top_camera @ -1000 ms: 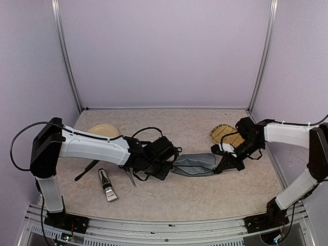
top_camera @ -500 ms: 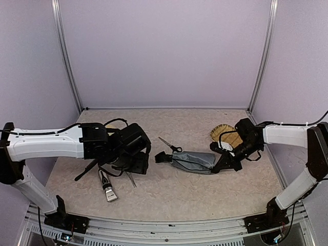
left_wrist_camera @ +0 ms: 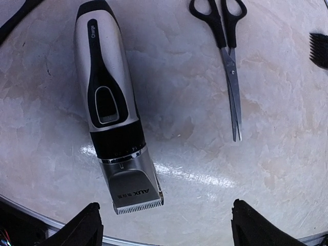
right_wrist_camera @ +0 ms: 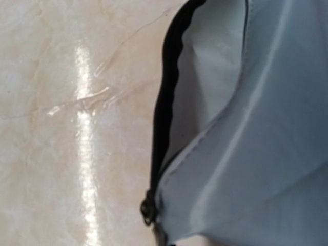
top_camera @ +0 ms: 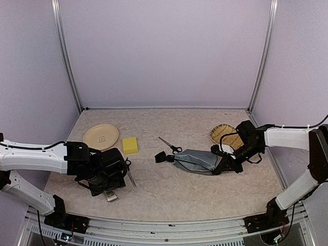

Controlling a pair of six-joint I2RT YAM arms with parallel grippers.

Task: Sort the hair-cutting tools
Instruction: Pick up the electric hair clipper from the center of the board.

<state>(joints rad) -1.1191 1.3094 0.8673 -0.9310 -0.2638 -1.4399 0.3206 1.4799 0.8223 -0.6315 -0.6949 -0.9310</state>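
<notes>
The clipper's blade end faces my open fingers. My left gripper needs to move outward past the clipper's blade next, then down around the clipper's black band [left_wrist_camera: 118, 139] to close.
My left gripper [left_wrist_camera: 166, 225] hangs open just above the table, its black fingertips [left_wrist_camera: 84, 228] wide apart and nothing between them. The black-and-silver clipper [left_wrist_camera: 113, 113] lies just ahead of it, blade end toward the jaws. One pair of black-handled scissors [left_wrist_camera: 228, 46] lies to its right. A strip of the black comb [left_wrist_camera: 15, 15] shows at the top left. Further scissors [top_camera: 169, 145] and a small black piece [top_camera: 164, 157] lie by the grey pouch [top_camera: 197, 161]. My right gripper [top_camera: 224, 166] is shut on the pouch's right end; its fingers are hidden in the wrist view.
A round beige plate [top_camera: 101, 136] and a yellow block [top_camera: 129, 145] sit at the back left. A woven basket [top_camera: 225, 134] stands behind the right gripper. A black toothed thing [left_wrist_camera: 319, 48] is cut by the right edge of the left wrist view.
The left gripper has left the pouch's mouth, swung left and toward the near edge, and opened wide. Scissors and a small black piece now show beside the pouch. The right arm barely moved.
</notes>
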